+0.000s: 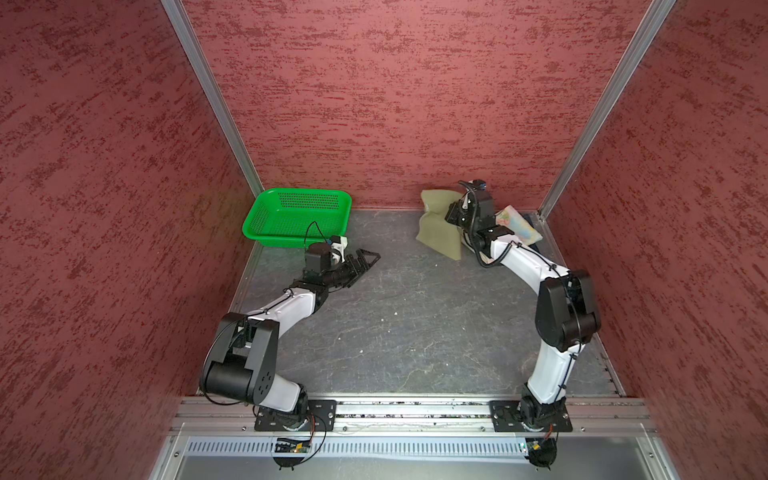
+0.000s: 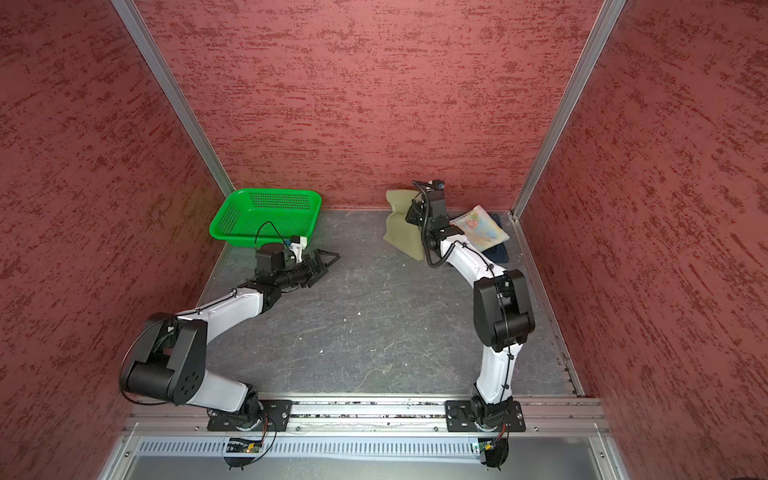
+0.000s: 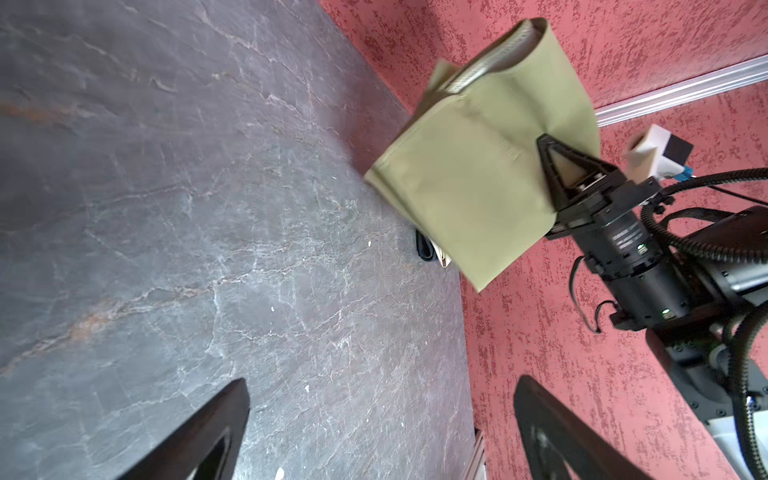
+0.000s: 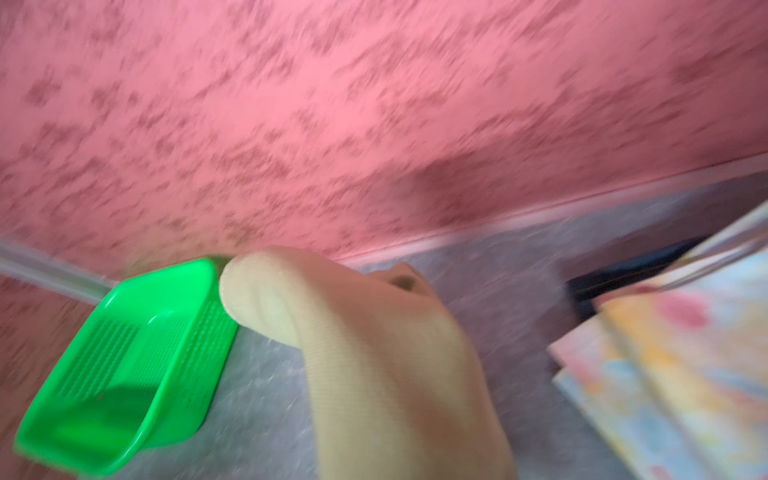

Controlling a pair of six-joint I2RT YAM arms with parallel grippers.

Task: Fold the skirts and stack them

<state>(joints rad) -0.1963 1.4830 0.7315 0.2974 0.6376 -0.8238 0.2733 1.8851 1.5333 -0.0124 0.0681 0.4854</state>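
Note:
The olive-green skirt (image 2: 400, 237) goes away from the basket and down next. My right gripper releases it onto the floral skirt (image 2: 481, 227), since that lies below it, by the corner of the table.
The olive-green skirt (image 1: 436, 235) (image 2: 400, 237) hangs folded above the table near the back wall. My right gripper (image 3: 550, 156) is shut on its upper edge. In the right wrist view the olive cloth (image 4: 374, 353) covers the jaws. On the table at the back right corner lies the floral skirt (image 1: 521, 228) (image 2: 482, 228) (image 4: 673, 365), folded on top of the dark blue denim skirt (image 2: 500, 252) (image 4: 623, 274). My left gripper (image 1: 365, 266) (image 2: 326, 264) (image 3: 382, 386) is open and empty. It is low over the table beside the basket, pointing toward the olive skirt.
A green perforated basket (image 1: 307, 191) (image 2: 274, 191) (image 4: 124, 353) stands at the back left against the wall, nothing visible inside. Red textured walls close in the back and both sides. The grey stone-look tabletop (image 1: 415, 324) lies between the two arms.

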